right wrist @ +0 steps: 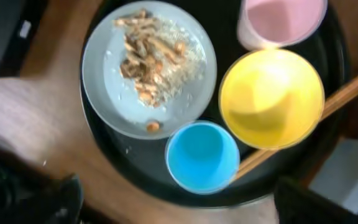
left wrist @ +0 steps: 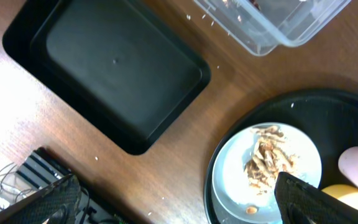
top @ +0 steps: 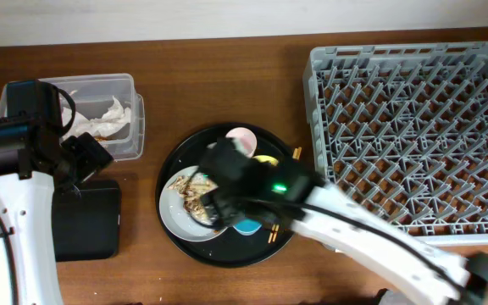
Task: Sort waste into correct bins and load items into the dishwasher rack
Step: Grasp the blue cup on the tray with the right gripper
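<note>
I should lower my empty right gripper until its fingers are on both sides of the cup's rim beside the plate. The light-blue cup stands below it with its open side up.
The grey-white plate (right wrist: pixel 110 93) holds beige-brown food scraps (right wrist: pixel 151 56) on the large round black tray (top: pixel 176 241). The pink cup (right wrist: pixel 281 18), yellow bowl (right wrist: pixel 272 99), light-blue cup (right wrist: pixel 202 155) and chopsticks (right wrist: pixel 340 96) share that tray. My right gripper (right wrist: pixel 179 208) is open and empty, hovering above the tray's near edge by the blue cup. My left gripper (left wrist: pixel 179 208) is open and empty above the wood between the shallow black tray (left wrist: pixel 117 68) and the plate (left wrist: pixel 229 180). The white tissue (top: pixel 113 114) lies in the clear tub (top: pixel 134 127). The grey rack (top: pixel 413 127) stands at the right.
In the overhead view my right arm (top: pixel 354 233) crosses from the bottom right over the round tray and hides part of the dishes. The shallow black tray (top: pixel 87 224) sits just below the clear tub. Small crumbs (left wrist: pixel 213 15) lie on the wood near the tub.
</note>
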Controlling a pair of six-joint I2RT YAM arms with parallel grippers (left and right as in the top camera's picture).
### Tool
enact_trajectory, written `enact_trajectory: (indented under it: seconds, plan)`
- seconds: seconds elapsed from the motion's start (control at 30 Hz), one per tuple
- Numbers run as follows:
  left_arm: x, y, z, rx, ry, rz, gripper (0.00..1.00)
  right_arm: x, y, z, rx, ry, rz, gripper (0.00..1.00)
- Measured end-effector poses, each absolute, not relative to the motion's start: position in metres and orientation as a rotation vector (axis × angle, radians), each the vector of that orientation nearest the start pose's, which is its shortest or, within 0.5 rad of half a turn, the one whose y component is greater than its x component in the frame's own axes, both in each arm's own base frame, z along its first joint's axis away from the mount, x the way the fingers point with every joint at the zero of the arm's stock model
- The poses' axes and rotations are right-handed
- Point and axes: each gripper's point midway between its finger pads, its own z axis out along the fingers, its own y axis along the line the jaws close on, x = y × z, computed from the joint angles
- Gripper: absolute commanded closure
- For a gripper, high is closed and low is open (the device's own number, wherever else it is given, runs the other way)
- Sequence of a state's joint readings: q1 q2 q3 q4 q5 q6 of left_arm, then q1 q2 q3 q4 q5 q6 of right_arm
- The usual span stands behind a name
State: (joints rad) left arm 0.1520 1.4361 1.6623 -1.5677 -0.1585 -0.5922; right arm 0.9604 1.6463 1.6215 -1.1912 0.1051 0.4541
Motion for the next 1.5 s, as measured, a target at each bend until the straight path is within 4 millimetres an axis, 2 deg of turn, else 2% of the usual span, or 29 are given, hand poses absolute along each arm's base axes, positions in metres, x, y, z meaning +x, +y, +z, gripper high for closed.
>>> enact_trajectory:
  seconds: [0.07, 0.17, 0.4, 0.5, 0.57, 0.63, 0.67, 0.73, 0.83, 1.0, 1.23, 1.3, 1.43, 1.5]
  plan:
    - [0.258, 0.067, 0.251, -1.071, 2.673, 0.150, 0.01, 0.222, 0.306, 0.180, -0.725, 2.779, 0.131, 0.01]
    - [0.258, 0.067, 0.251, -1.072, 2.673, 0.150, 0.01, 0.211, 0.316, 0.159, -0.771, 2.860, 0.149, 0.01]
    - [0.258, 0.067, 0.251, -1.072, 2.673, 0.150, 0.01, 0.197, 0.329, 0.133, -0.809, 2.970, 0.205, 0.01]
    - [0.258, 0.067, 0.251, -1.072, 2.673, 0.150, 0.01, 0.199, 0.339, 0.131, -0.787, 2.966, 0.258, 0.02]
    - [0.258, 0.067, 0.251, -1.071, 2.673, 0.150, 0.01, 0.205, 0.336, 0.131, -0.653, 2.981, 0.225, 0.07]
    - [0.258, 0.067, 0.251, -1.072, 2.673, 0.150, 0.01, 0.210, 0.332, 0.128, -0.547, 2.983, 0.184, 0.20]
    - [0.258, 0.067, 0.251, -1.071, 2.673, 0.150, 0.01, 0.210, 0.325, 0.120, -0.500, 2.998, 0.139, 0.29]
    - [0.258, 0.067, 0.251, -1.072, 2.673, 0.150, 0.01, 0.209, 0.320, 0.114, -0.467, 3.008, 0.106, 0.37]
    - [0.258, 0.067, 0.251, -1.072, 2.673, 0.150, 0.01, 0.214, 0.317, 0.111, -0.381, 2.996, 0.079, 0.40]
    - [0.258, 0.067, 0.251, -1.072, 2.673, 0.150, 0.01, 0.214, 0.309, 0.085, -0.316, 2.997, 0.034, 0.53]
    - [0.258, 0.067, 0.251, -1.071, 2.673, 0.150, 0.01, 0.217, 0.313, 0.076, -0.294, 2.988, 0.057, 0.58]
    - [0.258, 0.067, 0.251, -1.072, 2.673, 0.150, 0.01, 0.217, 0.313, 0.071, -0.293, 2.997, 0.042, 0.63]
    - [0.258, 0.067, 0.251, -1.071, 2.673, 0.150, 0.01, 0.218, 0.314, 0.068, -0.279, 2.997, 0.046, 0.66]
    - [0.258, 0.067, 0.251, -1.072, 2.673, 0.150, 0.01, 0.217, 0.314, 0.066, -0.277, 3.000, 0.040, 0.73]
